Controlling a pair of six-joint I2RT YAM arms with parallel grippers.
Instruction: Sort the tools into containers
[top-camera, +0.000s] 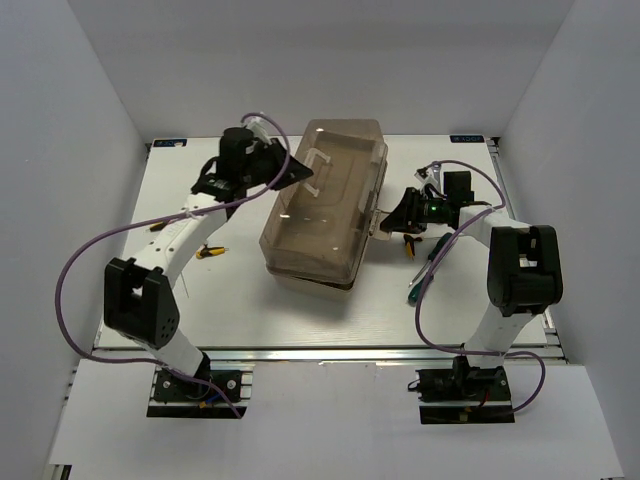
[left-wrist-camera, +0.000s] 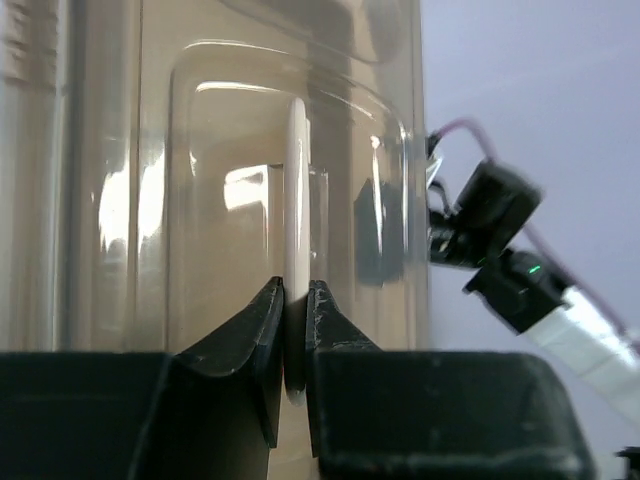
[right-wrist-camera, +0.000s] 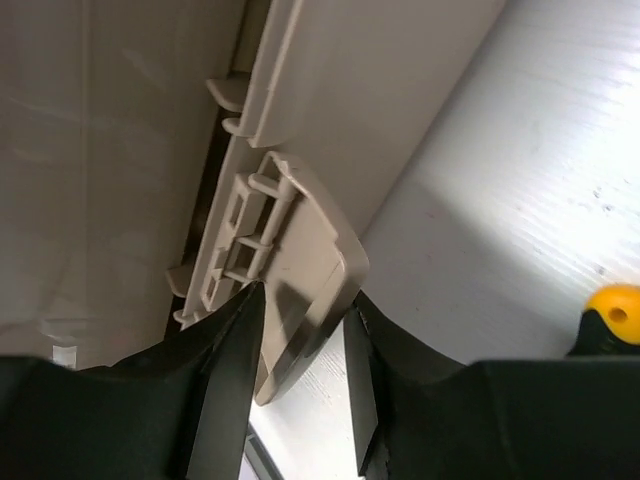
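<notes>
Next I will swing the lid handle (left-wrist-camera: 296, 190) in my left gripper toward the hex key and release it, as that key lies to its left in the top view.
The toolbox (top-camera: 325, 205), with a translucent brown lid, stands closed at the table's middle. My left gripper (top-camera: 303, 172) is shut on its beige lid handle (left-wrist-camera: 296, 190), with a finger (left-wrist-camera: 262, 320) pressed on each side. My right gripper (top-camera: 388, 222) has its jaws closed around the beige latch (right-wrist-camera: 300, 285) on the box's right side, and the latch is swung out from the wall. A yellow-and-black hex key (top-camera: 210, 251) lies left of the box. Another hex key (top-camera: 409, 245) lies by my right gripper, and its yellow handle shows in the right wrist view (right-wrist-camera: 612, 315). A green-handled screwdriver (top-camera: 411, 293) lies right of the box. The wrench is out of view.
Purple cables (top-camera: 75, 270) loop off both arms beside the box. White walls close in the table on the left, the right and the back. The right arm's wrist (left-wrist-camera: 500, 240) shows beyond the lid in the left wrist view.
</notes>
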